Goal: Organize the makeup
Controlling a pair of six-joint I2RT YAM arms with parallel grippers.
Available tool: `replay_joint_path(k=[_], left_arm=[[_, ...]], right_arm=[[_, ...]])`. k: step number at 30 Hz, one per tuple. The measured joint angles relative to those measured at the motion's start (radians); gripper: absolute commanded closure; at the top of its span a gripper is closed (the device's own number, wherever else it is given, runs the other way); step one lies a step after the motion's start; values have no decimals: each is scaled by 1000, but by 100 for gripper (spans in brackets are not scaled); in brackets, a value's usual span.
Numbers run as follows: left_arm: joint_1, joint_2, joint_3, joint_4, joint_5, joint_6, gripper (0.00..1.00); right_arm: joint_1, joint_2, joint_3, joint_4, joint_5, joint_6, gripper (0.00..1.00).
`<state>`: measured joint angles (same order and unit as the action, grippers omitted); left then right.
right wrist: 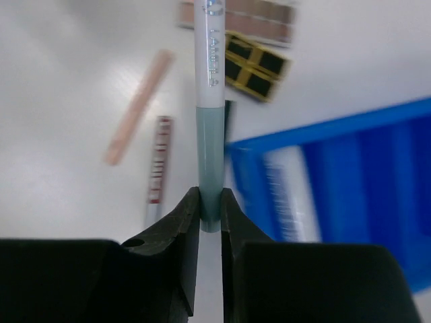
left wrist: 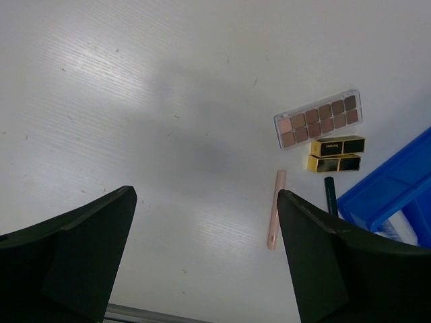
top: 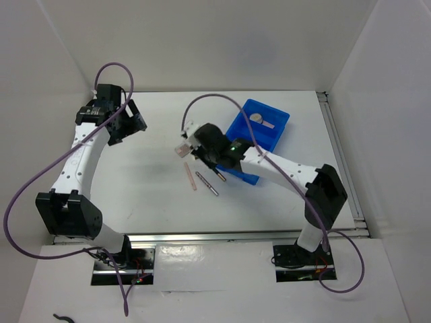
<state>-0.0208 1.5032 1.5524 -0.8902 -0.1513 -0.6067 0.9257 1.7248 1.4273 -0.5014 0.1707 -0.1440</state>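
Observation:
The slot (right wrist: 339,190) beside the white bottle still shows bare blue, so my right gripper will move across over the blue bin and down into that slot.
My right gripper (right wrist: 210,202) is shut on the grey-green cap end of a white tube (right wrist: 209,60) and holds it above the table beside the blue bin (right wrist: 350,182). From above, this gripper (top: 188,145) hovers left of the bin (top: 250,138). Below it lie a pink pencil (right wrist: 138,108), a red-and-silver pencil (right wrist: 158,168), a black-and-gold set (right wrist: 256,64) and a brown-shade palette (right wrist: 236,13). My left gripper (left wrist: 205,195) is open and empty, far left (top: 135,122). Its view shows the palette (left wrist: 318,118), the gold set (left wrist: 337,153) and the pink pencil (left wrist: 276,208).
The blue bin holds a round compact (top: 256,117) and a small flat item (top: 269,124). A dark pencil (left wrist: 330,195) lies against the bin's side. White walls close in the table on three sides; a metal rail (top: 222,237) runs along the near edge.

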Motion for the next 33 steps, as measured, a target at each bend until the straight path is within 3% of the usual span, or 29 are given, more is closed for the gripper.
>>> replay_joint_path(k=[5, 12, 28, 33], left_arm=[[0, 10, 3, 1, 32, 0, 0], [0, 18, 3, 32, 80, 1, 0], [0, 33, -49, 54, 81, 5, 0], [0, 69, -49, 54, 79, 6, 0]], right_arm=[[-174, -45, -16, 24, 103, -76, 94], [-386, -45, -96, 73, 127, -155, 94], [-448, -27, -226, 152, 45, -198, 94], [-464, 10, -227, 159, 40, -189, 66]])
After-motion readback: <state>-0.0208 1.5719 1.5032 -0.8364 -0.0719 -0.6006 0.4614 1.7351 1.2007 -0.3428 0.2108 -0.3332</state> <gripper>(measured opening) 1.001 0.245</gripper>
